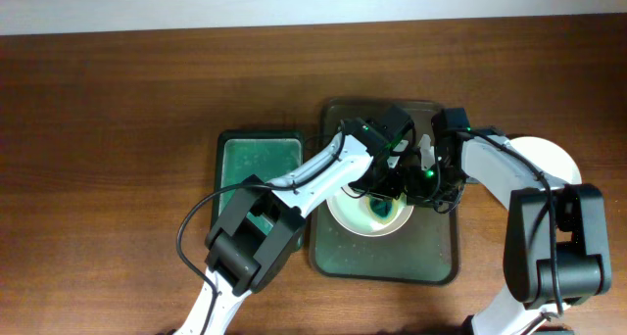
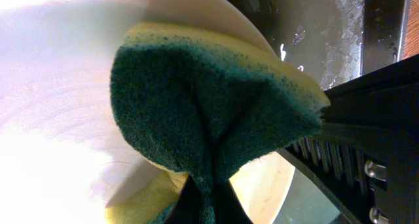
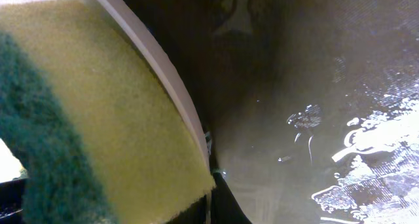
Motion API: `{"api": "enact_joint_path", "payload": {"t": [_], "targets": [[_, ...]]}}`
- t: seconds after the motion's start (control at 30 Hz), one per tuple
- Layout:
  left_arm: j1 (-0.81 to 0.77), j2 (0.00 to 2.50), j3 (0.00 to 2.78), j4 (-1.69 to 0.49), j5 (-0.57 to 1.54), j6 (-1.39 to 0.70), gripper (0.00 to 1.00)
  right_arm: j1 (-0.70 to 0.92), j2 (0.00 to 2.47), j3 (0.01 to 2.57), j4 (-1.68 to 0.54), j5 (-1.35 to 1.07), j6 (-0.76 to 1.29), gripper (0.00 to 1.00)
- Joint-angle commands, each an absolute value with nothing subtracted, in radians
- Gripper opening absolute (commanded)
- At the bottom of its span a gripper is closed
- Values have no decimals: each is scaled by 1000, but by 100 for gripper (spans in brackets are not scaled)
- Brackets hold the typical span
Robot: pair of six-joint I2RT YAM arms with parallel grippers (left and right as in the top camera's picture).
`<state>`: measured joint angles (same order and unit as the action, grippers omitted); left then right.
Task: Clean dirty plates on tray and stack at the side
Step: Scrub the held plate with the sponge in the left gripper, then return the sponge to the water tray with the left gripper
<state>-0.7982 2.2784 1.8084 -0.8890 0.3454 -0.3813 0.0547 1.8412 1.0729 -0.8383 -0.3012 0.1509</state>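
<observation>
My left gripper lifts off the plate next, then moves over the bright green tray (image 1: 261, 163) beside the dark tray.
A white plate (image 1: 355, 217) lies on the dark olive-grey tray (image 1: 392, 262). My left gripper (image 1: 388, 200) is shut on a green and yellow sponge (image 2: 209, 106) and presses it onto the plate (image 2: 52, 86). My right gripper (image 1: 427, 183) is shut on the plate's right rim (image 3: 157, 67), its fingers (image 3: 209, 188) on either side of the rim, with the sponge (image 3: 98, 119) right against them. Another white plate (image 1: 554, 161) lies on the table to the right of the tray, partly under the right arm.
A smaller bright green tray (image 1: 257, 159) sits left of the dark tray, partly under the left arm. The dark tray's floor is wet (image 3: 340, 139). The right gripper's black body (image 2: 366, 158) is close beside the sponge.
</observation>
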Motion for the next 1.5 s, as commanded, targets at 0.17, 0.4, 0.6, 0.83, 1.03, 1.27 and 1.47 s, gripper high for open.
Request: {"api": "enact_joint_path", "payload": {"t": [0.17,0.4,0.6,0.83,1.03,1.27,1.47], "targets": [[-759,2279,1843,-1108,-22,-396,0,64,1864,1070,-836,-258,139,4],[-653,1993,1847,-1140,54,-402,0,64,1864,1070,-838,-258,139,4],[-445,1821,1839,-1266,-1,-364,0,64,1864,1070,-833,-258,138,4],[-360,1829,1338,-905,4,-366,0,64,1864,1070,-825,-258,119,4],[-361,1813,1336,-902,12,-365,51,64,1864,1070,-785,-260,109,9],[-359,1626,1454,-1013,10,-365,80,107,1587,1073,-850,-61,166,4],[-359,1503,1454,-1006,-15,-382,99,291,1248,1073,-910,325,219,4]]}}
